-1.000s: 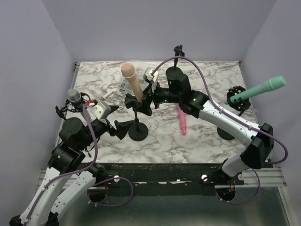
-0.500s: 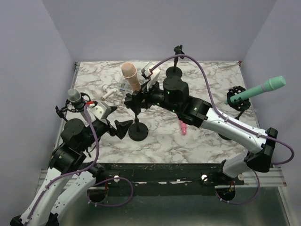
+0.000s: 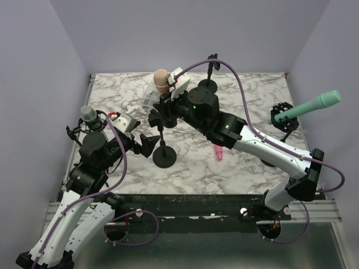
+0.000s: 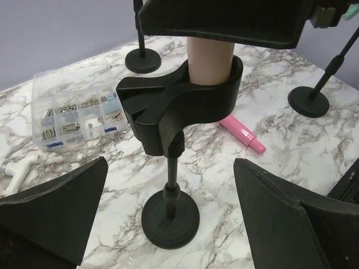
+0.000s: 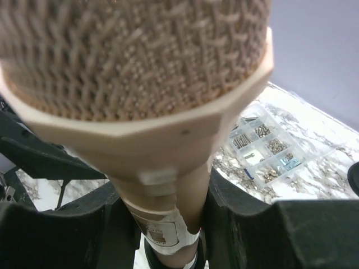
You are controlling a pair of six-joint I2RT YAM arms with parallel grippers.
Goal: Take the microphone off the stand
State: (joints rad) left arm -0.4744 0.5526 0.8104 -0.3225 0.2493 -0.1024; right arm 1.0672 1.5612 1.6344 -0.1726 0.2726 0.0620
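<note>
My right gripper next needs to lift from the stand's clip, cross, lower and let go, as bare marble by the pink microphone (image 3: pixel 205 148) is below it, to the right in the top view.
The beige microphone (image 3: pixel 161 80) sits in the clip of a black stand (image 3: pixel 164 158) at mid-table. My right gripper (image 3: pixel 166 102) is shut on the microphone's handle (image 5: pixel 168 185) just above the clip, a black finger (image 5: pixel 255 224) pressed to each side. From the left wrist, the handle (image 4: pixel 210 60) drops into the clip (image 4: pixel 179 101), with the right gripper's body above it. My left gripper (image 4: pixel 170 168) stands wide open, well above the table, its fingers pointing toward the stand's pole without touching it. From the top camera the left gripper (image 3: pixel 147 143) sits just left of the stand.
A grey microphone (image 3: pixel 88 114) stands at the left edge and a green one (image 3: pixel 314 105) at the right. A pink microphone (image 3: pixel 219 152) lies on the marble. A clear parts box (image 4: pixel 76 109), a white fitting (image 4: pixel 14 168) and an empty stand (image 3: pixel 208 84) sit toward the back.
My right gripper moved up the microphone and shut on its handle. The microphone now stands more upright. The left arm shifted slightly, its gripper still open.
</note>
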